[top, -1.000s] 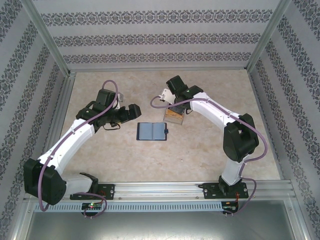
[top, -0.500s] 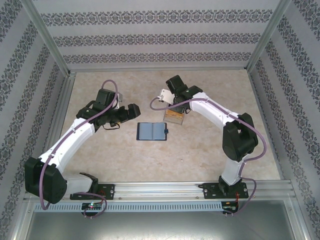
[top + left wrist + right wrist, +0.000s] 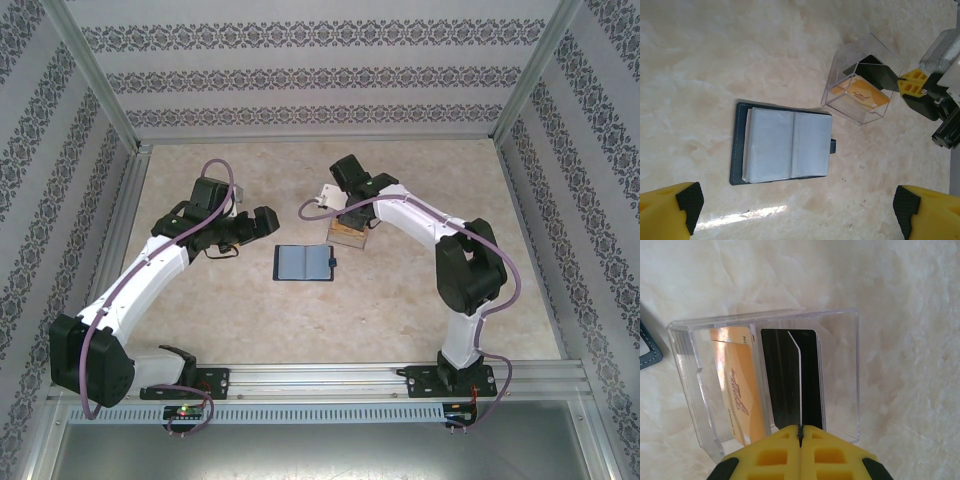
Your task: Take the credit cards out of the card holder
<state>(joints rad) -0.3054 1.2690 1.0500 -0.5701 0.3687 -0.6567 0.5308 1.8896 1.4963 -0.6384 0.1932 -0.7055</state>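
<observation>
I will next lower my right gripper toward the stack of dark cards in the clear plastic box [image 3: 349,234] and let go of the card it is holding, because similar cards are already there.
The card holder [image 3: 303,262] [image 3: 785,145], dark navy with a small tab, lies open on the table and shows two bluish-grey panels. My right gripper [image 3: 800,432] [image 3: 345,212] is shut on the top edge of a dark credit card [image 3: 790,375] [image 3: 875,75]. That card stands edge-on inside the clear plastic box [image 3: 840,365] [image 3: 349,234]. An orange credit card [image 3: 737,390] [image 3: 862,95] lies in the same box, to the left of the dark one. My left gripper [image 3: 797,207] [image 3: 265,222] hovers open, left of the card holder, with nothing between its fingers.
The clear box [image 3: 862,80] sits just right of and behind the card holder. Patterned walls and metal frame rails [image 3: 110,110] enclose the marble-look table [image 3: 250,320] on three sides. Bare table lies in front of the holder.
My right arm's elbow has swung slightly left while its gripper stays shut on the dark card in the box. The left arm and card holder have hardly moved.
</observation>
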